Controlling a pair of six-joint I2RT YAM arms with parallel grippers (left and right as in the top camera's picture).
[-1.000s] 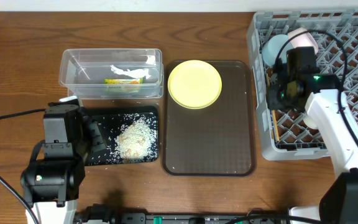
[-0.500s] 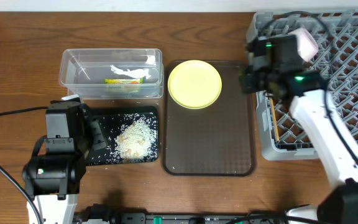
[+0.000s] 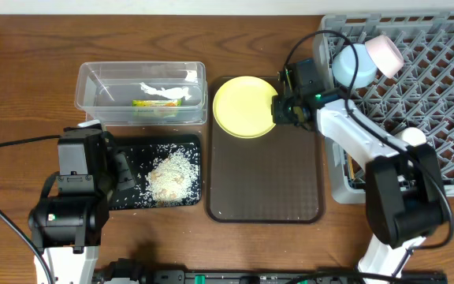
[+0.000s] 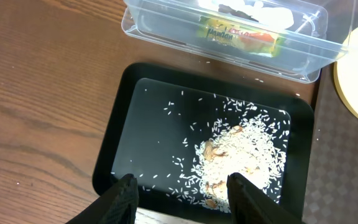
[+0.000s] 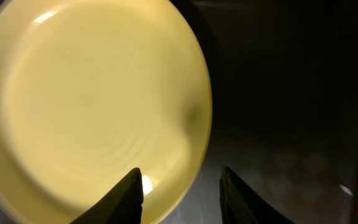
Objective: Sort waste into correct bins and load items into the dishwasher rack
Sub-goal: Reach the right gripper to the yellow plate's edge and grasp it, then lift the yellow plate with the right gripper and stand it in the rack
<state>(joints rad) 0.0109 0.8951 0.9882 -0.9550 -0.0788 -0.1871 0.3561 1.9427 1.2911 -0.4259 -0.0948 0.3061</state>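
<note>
The right gripper lowers a little over the plate's edge nearest the rack next and closes there, because the plate's yellow rim already runs between its open fingertips.
The round yellow plate [image 3: 246, 106] lies at the back of the brown tray [image 3: 266, 181]. My right gripper [image 3: 280, 109] hovers over the plate's right rim, open. In the right wrist view the plate [image 5: 92, 99] has its rim between the spread fingertips of that gripper [image 5: 180, 186]. Over the near edge of the black tub [image 4: 148, 106], my left gripper [image 4: 182, 196] is open and holds nothing. The rice pile [image 3: 170, 175] lies in the black tub [image 3: 128, 150]. The green-and-white wrapper [image 3: 160, 98] lies in the clear tub [image 3: 85, 87]. In the grey rack [image 3: 448, 95] are the light blue bowl [image 3: 351, 65] and the pinkish bowl [image 3: 385, 54].
The rack's low left wall [image 3: 331, 150] stands right beside the tray. Wooden chopsticks [image 3: 349, 166] lie along that wall inside the rack, partly behind my right arm. Loose rice grains [image 4: 185, 127] are scattered across the black tub's floor.
My right arm has swung left out of the rack to the plate's right rim, and its jaws have opened. The left arm has stayed where it was.
</note>
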